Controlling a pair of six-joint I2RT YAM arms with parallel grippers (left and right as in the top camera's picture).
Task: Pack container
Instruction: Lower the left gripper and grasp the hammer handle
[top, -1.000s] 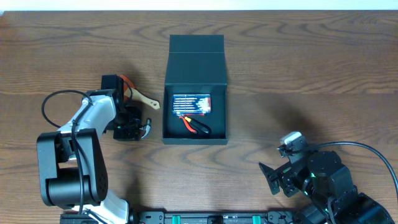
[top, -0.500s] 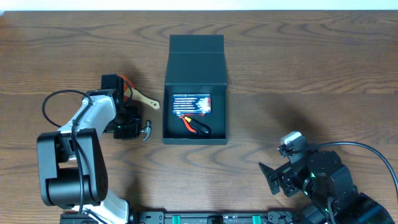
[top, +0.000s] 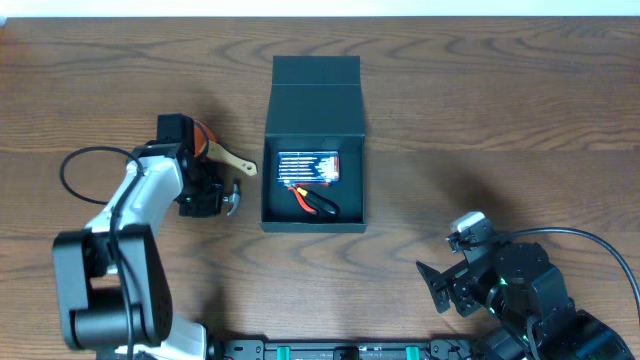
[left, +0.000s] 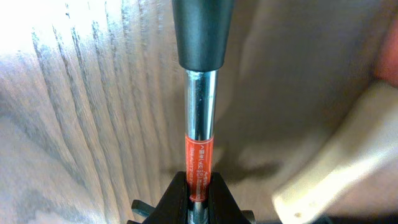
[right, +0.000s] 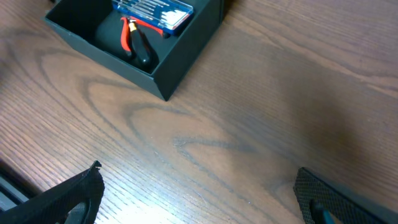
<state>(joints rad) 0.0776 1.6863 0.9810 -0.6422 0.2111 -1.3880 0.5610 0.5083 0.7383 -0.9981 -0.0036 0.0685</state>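
The left gripper next carries the hammer (top: 235, 196) up over the box's side and down inside, beside the black-handled tool (top: 346, 197). It releases the hammer where the box's bottom is bare.
The container (top: 352, 180) is a square black-green box in the middle of the table, its flap lid (top: 316, 85) open toward the far side. Inside lie a small blue case of bits (top: 307, 165) and red-handled pliers (top: 315, 203). My left gripper (top: 207, 196) sits left of the box, shut on a small hammer (top: 235, 196). The left wrist view shows the jaws (left: 199, 196) clamped on the hammer's metal shaft (left: 200, 112), at its orange label below the black grip. My right gripper (top: 450, 285) is open and empty at the front right. The right wrist view shows the box (right: 180, 59) ahead.
A tool with a pale wooden handle (top: 232, 160) and an orange part lies just behind my left gripper, left of the box. Its handle also shows in the left wrist view (left: 348, 162). A metal rail runs along the front edge.
My left arm has shifted slightly toward the far left, taking the hammer with it. The right arm and the box have not moved.
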